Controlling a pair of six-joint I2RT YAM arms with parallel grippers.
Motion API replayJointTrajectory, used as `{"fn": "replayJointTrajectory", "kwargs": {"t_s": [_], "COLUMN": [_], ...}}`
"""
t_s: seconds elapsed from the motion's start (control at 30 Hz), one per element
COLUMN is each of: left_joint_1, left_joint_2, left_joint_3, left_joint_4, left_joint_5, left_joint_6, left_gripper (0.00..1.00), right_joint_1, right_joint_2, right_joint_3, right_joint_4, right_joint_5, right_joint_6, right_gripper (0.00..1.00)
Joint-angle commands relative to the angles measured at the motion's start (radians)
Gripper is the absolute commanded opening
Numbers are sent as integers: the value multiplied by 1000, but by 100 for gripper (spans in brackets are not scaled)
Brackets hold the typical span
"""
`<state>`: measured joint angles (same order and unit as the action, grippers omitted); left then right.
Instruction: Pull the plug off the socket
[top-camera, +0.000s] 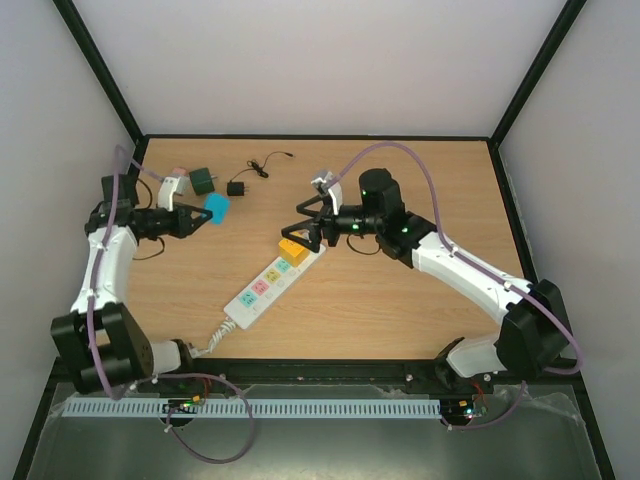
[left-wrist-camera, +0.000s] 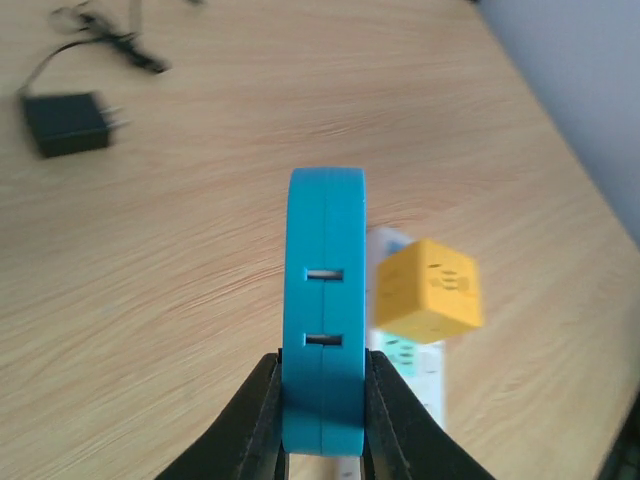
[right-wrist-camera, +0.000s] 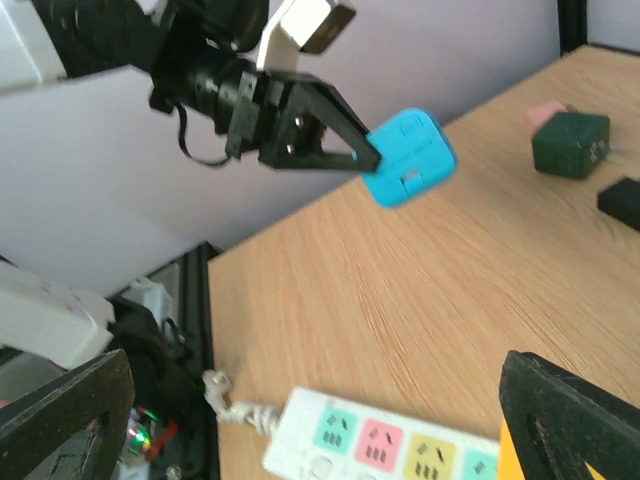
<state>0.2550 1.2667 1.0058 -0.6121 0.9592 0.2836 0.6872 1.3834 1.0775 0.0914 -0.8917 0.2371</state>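
The robot will move its left gripper down and to the left in the top view to bare tabletop and let go of the blue plug (top-camera: 216, 207), because the plug is off the power strip.
The long white power strip (top-camera: 268, 284) with pastel outlets lies diagonally on the table, its coiled cord (top-camera: 205, 345) toward the left arm's base. A yellow cube plug (top-camera: 293, 250) sits on its far end. My left gripper (top-camera: 203, 216) is shut on a blue plug (top-camera: 216, 207) and holds it off the table, well left of the strip; the left wrist view shows the blue plug (left-wrist-camera: 324, 310) pinched between both fingers. My right gripper (top-camera: 308, 228) is open, just above and beyond the yellow plug. The right wrist view shows the strip (right-wrist-camera: 390, 448) below its spread fingers (right-wrist-camera: 75, 410).
A dark green plug (top-camera: 203, 180), a pink-white plug (top-camera: 174, 186) and a black adapter (top-camera: 236, 188) with a thin cable (top-camera: 266, 164) lie at the table's back left. The black adapter (left-wrist-camera: 66, 122) also shows in the left wrist view. Walls enclose the table.
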Motion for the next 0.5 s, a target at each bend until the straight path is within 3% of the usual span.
{"fn": "replayJointTrajectory", "kwargs": {"t_s": [0.0, 0.2, 0.47], "left_joint_1": [102, 178, 200], "left_joint_2": [94, 324, 500], "left_joint_3": [22, 84, 119], "left_joint_4": [-54, -106, 47], "left_joint_5": [-108, -128, -142], "left_joint_6": [168, 262, 144], "left_gripper": [3, 3, 6], "right_joint_1": [-3, -3, -3], "right_joint_2": [-28, -25, -9], "right_joint_3": [-61, -112, -107], "right_joint_4": [-68, -41, -33], "right_joint_5": [80, 92, 76], "right_joint_6": [-152, -161, -142], "right_gripper": [98, 98, 98]}}
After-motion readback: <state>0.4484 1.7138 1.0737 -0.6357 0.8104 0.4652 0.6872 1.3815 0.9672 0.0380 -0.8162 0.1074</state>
